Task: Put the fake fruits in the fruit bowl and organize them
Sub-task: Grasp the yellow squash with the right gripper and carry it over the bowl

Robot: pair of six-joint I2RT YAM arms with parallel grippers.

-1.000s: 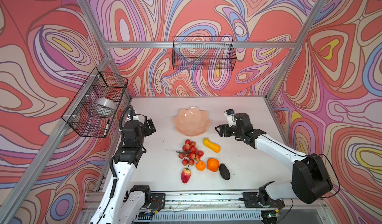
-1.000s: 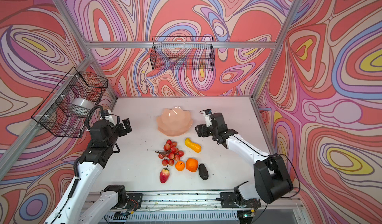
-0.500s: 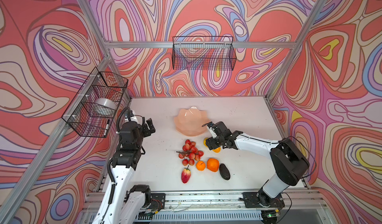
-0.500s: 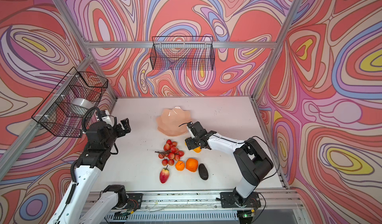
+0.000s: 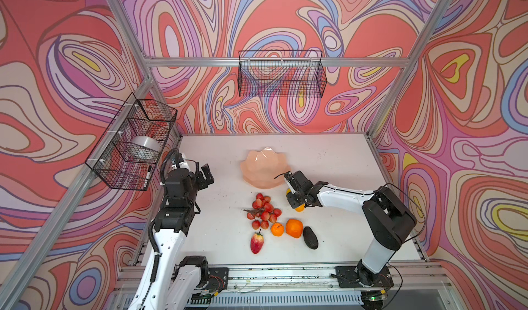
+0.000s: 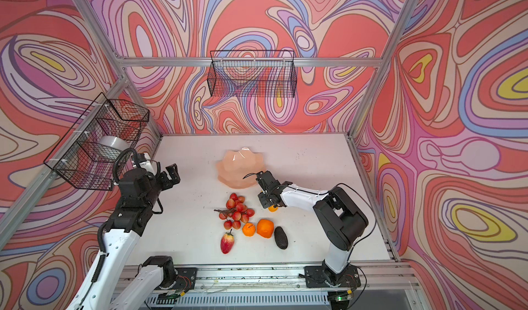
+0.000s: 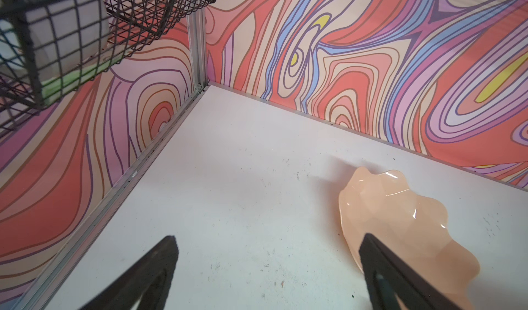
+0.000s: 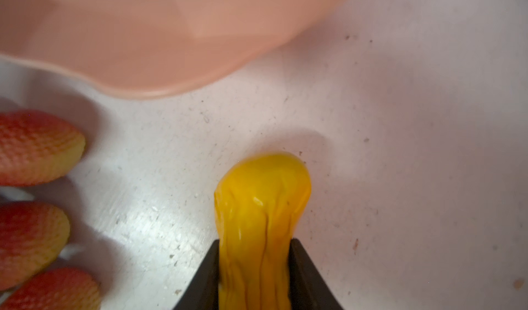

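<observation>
The bowl's empty middle (image 5: 265, 169) lies outward, so my right gripper rises outward past the bowl's near rim next, lowers the gourd-shaped fruit (image 5: 299, 208) in and releases it.
The peach-pink fruit bowl (image 5: 264, 167) (image 6: 240, 168) sits mid-table, with nothing in it. My right gripper (image 5: 294, 198) (image 6: 264, 200) (image 8: 255, 241) is low over the table just in front of the bowl's near rim (image 8: 171, 37), shut on the yellow-orange gourd-shaped fruit (image 8: 263, 197) (image 5: 299, 208), which is squeezed between the fingers. The red grape bunch (image 5: 264, 210) (image 8: 31, 148) lies to its left. Nearer the front lie the strawberry-shaped fruit (image 5: 256, 242), small orange (image 5: 277, 229), large orange (image 5: 294, 228) and avocado (image 5: 310, 237). My left gripper (image 5: 207, 174) (image 7: 265, 240) hangs open and empty left of the bowl (image 7: 394, 214).
A wire basket (image 5: 134, 142) on the left wall holds a whitish round bowl (image 5: 145, 145), close above my left arm. Another wire basket (image 5: 281, 74) hangs on the back wall. Aluminium rails edge the white table (image 5: 343, 162).
My right gripper swung in from the right to the gourd-shaped fruit and shut on it. The left arm has barely moved and stays open.
</observation>
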